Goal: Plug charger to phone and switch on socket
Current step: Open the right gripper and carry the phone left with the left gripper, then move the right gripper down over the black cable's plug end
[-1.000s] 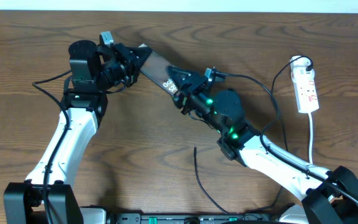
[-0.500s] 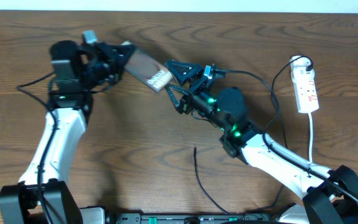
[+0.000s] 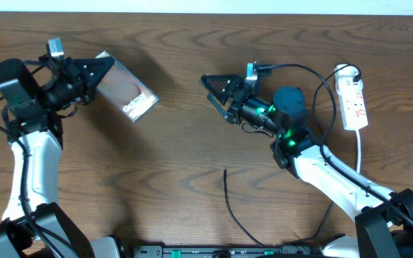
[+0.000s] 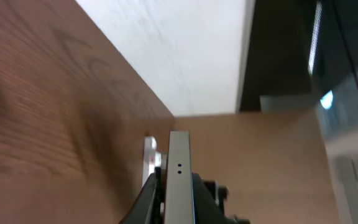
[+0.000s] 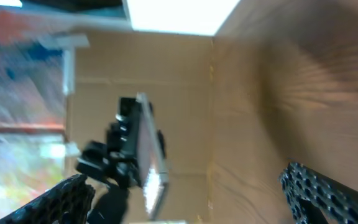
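My right gripper will next pull back toward its base, then turn down and lower onto the charger's plug.
My left gripper (image 3: 97, 73) is shut on one end of the phone (image 3: 125, 92), holding it above the table at the far left with the lettered end pointing right. In the left wrist view the phone's thin edge (image 4: 179, 177) stands clamped between the fingers. Well right of the phone, my right gripper (image 3: 211, 92) is open and empty; its wrist view shows the phone (image 5: 146, 155) far ahead between the spread fingers (image 5: 328, 193). The charger (image 3: 229, 204) lies loose on the table near the front edge, tip pointing away. The socket (image 3: 354, 100) lies at the far right.
The socket's white cord (image 3: 360, 161) runs toward the front edge beside my right arm. Black arm cables (image 3: 314, 93) loop between my right wrist and the socket. Bare wooden table (image 3: 171, 165) lies between the two arms.
My right gripper has opened, let go of the phone and drawn back to the right. My left arm has swung left, carrying the phone away from the middle.
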Tool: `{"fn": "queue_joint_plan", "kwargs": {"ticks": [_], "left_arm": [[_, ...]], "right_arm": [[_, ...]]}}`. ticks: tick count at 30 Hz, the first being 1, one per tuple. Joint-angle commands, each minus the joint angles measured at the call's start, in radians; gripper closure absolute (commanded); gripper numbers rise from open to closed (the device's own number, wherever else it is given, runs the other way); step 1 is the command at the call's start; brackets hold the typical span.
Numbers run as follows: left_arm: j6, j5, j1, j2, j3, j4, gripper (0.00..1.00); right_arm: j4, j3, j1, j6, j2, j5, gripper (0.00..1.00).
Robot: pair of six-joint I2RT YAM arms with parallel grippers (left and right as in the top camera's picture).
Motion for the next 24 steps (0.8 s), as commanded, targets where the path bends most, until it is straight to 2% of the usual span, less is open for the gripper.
{"fn": "queue_joint_plan", "kwargs": {"ticks": [1, 4, 5, 8, 11, 14, 19, 24], "left_arm": [[0.062, 0.161, 0.029, -0.002, 0.006, 0.01, 0.92], [0.063, 0.181, 0.042, -0.002, 0.006, 0.011, 0.93], [0.063, 0.189, 0.047, -0.002, 0.006, 0.014, 0.93], [0.079, 0.203, 0.051, -0.002, 0.006, 0.017, 0.93], [0.111, 0.254, 0.05, -0.002, 0.006, 0.032, 0.93], [0.126, 0.301, 0.051, -0.002, 0.006, 0.061, 0.93], [0.125, 0.303, 0.05, -0.002, 0.006, 0.066, 0.93], [0.125, 0.303, 0.05, -0.002, 0.006, 0.066, 0.93]], "right_arm": [[-0.076, 0.037, -0.011, -0.111, -0.007, -0.085, 0.02], [-0.27, 0.106, -0.011, -0.201, -0.007, -0.108, 0.01], [-0.433, 0.169, -0.01, -0.281, -0.007, -0.11, 0.01], [-0.705, 0.28, -0.001, -0.426, -0.007, -0.087, 0.01], [-0.991, 0.383, 0.026, -0.57, -0.007, -0.008, 0.01], [-1.201, 0.426, 0.071, -0.656, -0.006, 0.115, 0.01], [-1.441, 0.415, 0.187, -0.705, -0.004, 0.315, 0.01], [-1.486, 0.406, 0.309, -0.695, -0.004, 0.383, 0.01]]}}
